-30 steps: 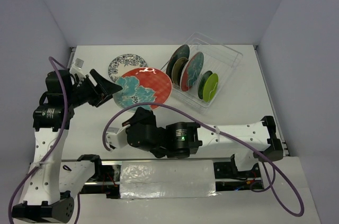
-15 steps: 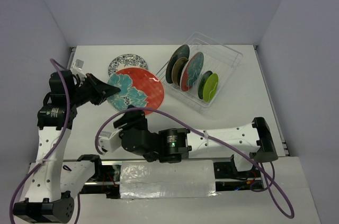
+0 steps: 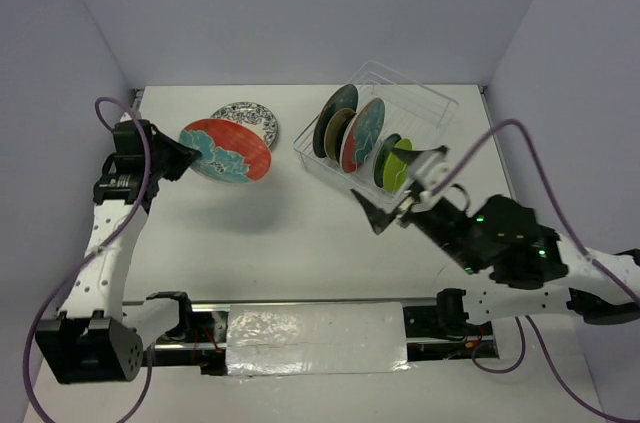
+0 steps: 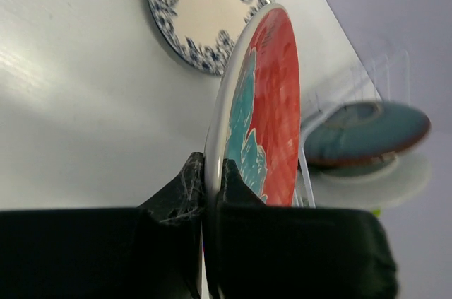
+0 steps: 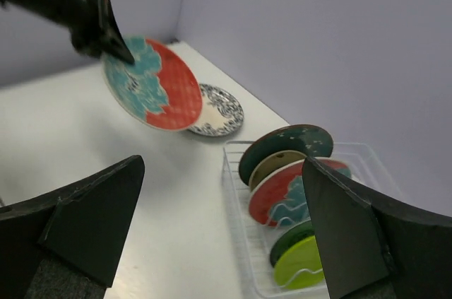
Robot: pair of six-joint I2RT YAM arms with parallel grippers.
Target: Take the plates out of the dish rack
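I should next move my left gripper down and outward to release the red-and-teal plate onto the white plate (image 3: 248,117) (image 4: 208,1), which lies flat below and beyond that gripper.
A red-and-teal plate (image 3: 228,150) hangs tilted above the table at the left, with my left gripper (image 3: 185,156) shut on its left rim. The left wrist view shows that plate (image 4: 272,101) edge-on, its rim pinched in my left gripper (image 4: 212,172). My right gripper (image 3: 403,188) stands wide open and holds nothing, just in front of the dish rack (image 3: 430,108). The rack holds several upright plates: dark teal (image 3: 340,108), tan (image 3: 338,130), red-and-teal (image 3: 365,133), dark green (image 3: 386,158) and lime green (image 3: 401,165). The right wrist view looks between the fingers of my right gripper (image 5: 222,165) at the rack (image 5: 236,193).
A white plate with a dark blue patterned rim (image 3: 250,118) lies flat on the table behind the held plate; it also shows in the left wrist view (image 4: 198,2) and the right wrist view (image 5: 219,108). Walls enclose the table at the back and both sides.
My left gripper shut on the red-and-teal plate's rim and carried it left. My right gripper opened, let go of that plate and swung right to the rack.
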